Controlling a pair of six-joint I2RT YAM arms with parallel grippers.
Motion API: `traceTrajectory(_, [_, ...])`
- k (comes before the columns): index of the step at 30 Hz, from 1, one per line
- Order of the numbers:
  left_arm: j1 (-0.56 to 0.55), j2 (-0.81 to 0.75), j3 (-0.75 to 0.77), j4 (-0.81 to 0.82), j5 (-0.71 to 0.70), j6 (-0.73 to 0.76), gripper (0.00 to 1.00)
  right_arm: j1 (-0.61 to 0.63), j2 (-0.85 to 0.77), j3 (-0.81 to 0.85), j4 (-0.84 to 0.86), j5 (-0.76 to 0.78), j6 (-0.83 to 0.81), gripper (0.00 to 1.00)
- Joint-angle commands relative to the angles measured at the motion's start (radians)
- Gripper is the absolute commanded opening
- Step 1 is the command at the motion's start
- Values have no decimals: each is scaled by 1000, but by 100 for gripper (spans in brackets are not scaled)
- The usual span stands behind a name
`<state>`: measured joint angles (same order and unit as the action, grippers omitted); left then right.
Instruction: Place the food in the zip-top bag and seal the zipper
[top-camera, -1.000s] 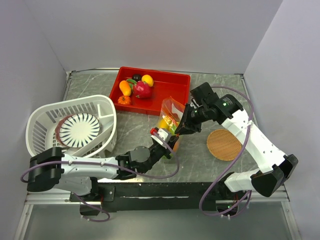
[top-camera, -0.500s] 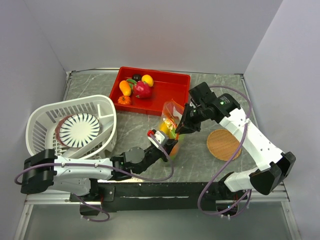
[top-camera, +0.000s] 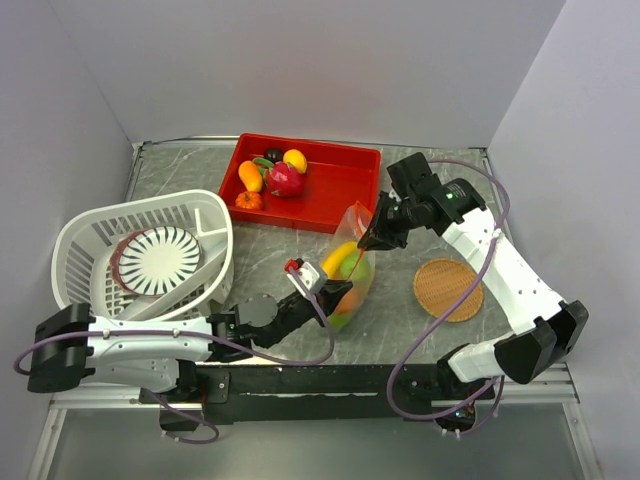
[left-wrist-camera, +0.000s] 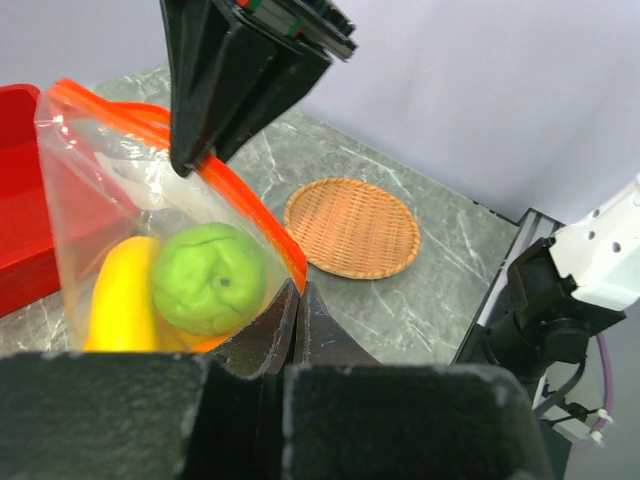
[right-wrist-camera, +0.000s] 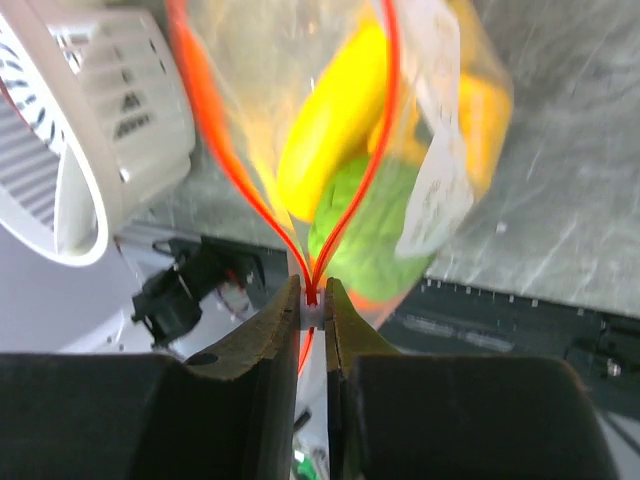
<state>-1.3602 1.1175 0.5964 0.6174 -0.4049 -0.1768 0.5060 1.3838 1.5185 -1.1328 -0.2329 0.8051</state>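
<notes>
I will slide my right gripper outward along the spread orange strips to the bag rim's far end (top-camera: 358, 207), as the bag's opening gapes there, then release beside the red tray.
The zip-top bag (top-camera: 352, 270) hangs stretched between both grippers over the middle of the table. Inside it are a round green thing (left-wrist-camera: 208, 277), a yellow fruit (left-wrist-camera: 118, 300) and something orange underneath. My left gripper (left-wrist-camera: 297, 288) is shut on the near end of the bag's rim. My right gripper (right-wrist-camera: 312, 295) is shut on the small white slider of the zipper (left-wrist-camera: 250, 205). Beyond the slider the two orange strips spread apart, so that stretch of the bag's mouth is open. More food (top-camera: 275, 178) lies in the red tray (top-camera: 340, 180). In the top view the left gripper (top-camera: 338, 292) is below the bag and the right gripper (top-camera: 366, 243) at its upper right.
A white slatted basket (top-camera: 90, 240) holding a striped plate (top-camera: 160, 258) stands at the left. A round woven coaster (top-camera: 448, 288) lies right of the bag. Grey walls close in the table at the back and on both sides.
The left arm has drawn back toward the near left, pulling the bag nearer and stretching it. The right gripper has shifted up and to the right along the zipper.
</notes>
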Motion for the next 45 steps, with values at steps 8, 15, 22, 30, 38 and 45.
traceTrajectory(8, [-28, -165, 0, -82, 117, -59, 1, -106, -22, -3, 303, 231, -15, 0])
traceTrajectory(15, [-31, -173, 31, -157, 146, -78, 1, -175, -20, -43, 383, 346, -14, 0])
traceTrajectory(22, [-39, -147, 62, -194, 179, -90, 1, -265, -17, -73, 461, 369, 6, 0])
traceTrajectory(30, [-40, -124, 92, -200, 196, -98, 1, -304, 7, -20, 466, 412, 8, 0])
traceTrajectory(38, [-40, -41, 120, -127, 232, -130, 1, -330, -31, -38, 475, 452, -4, 0])
traceTrajectory(45, [-40, 33, 180, -130, 212, -144, 1, -346, -66, -40, 484, 475, -21, 0])
